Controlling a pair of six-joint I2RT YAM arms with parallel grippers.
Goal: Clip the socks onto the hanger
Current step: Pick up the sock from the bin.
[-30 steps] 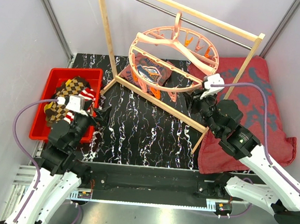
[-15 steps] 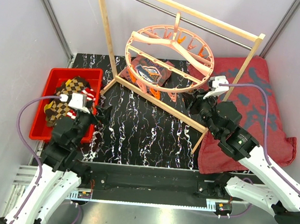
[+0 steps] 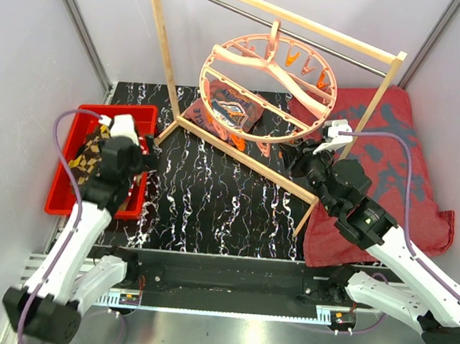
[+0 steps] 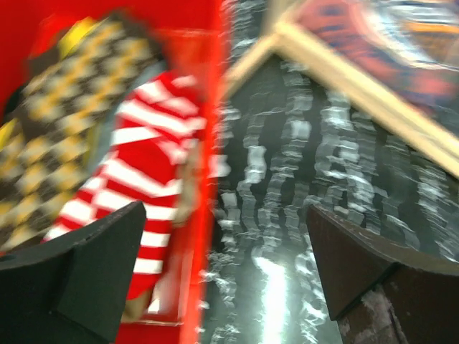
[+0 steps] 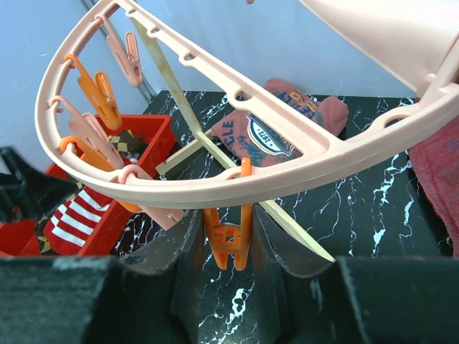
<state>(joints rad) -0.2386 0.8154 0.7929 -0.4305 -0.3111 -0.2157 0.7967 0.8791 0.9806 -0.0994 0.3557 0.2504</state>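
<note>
I will move my left gripper outward off the red bin's edge and down onto the sock's far part [image 3: 143, 144] [image 4: 159, 115], because the red-white striped sock lies just inside that edge.
The salmon-pink ring hanger [image 3: 266, 63] hangs tilted from the wooden rack, with orange and pink clips round its rim. My right gripper [image 3: 296, 156] is at its near rim; in the right wrist view [image 5: 228, 251] it is shut on an orange clip [image 5: 231, 240] hanging under the rim [image 5: 287, 172]. My left gripper [image 3: 142, 154] is open and empty over the red bin's right edge. The left wrist view is blurred: its fingers [image 4: 86, 279] frame the bin's right edge and the table, with the red-white striped sock [image 4: 136, 179] by the left finger and the brown-tan argyle sock [image 4: 64, 129] beside it. The argyle sock [image 3: 88, 157] also shows from the top.
The socks lie in a red bin [image 3: 60, 198] at the left. The wooden rack's base bar [image 3: 247, 153] crosses the black marble table. A dark patterned garment [image 3: 231, 108] lies under the hanger. A large dark-red cloth [image 3: 391, 153] covers the right side.
My left arm has swung forward and down, bringing its gripper over the red bin. The hanger has swung and tilted. My right gripper has stayed at the near rim.
</note>
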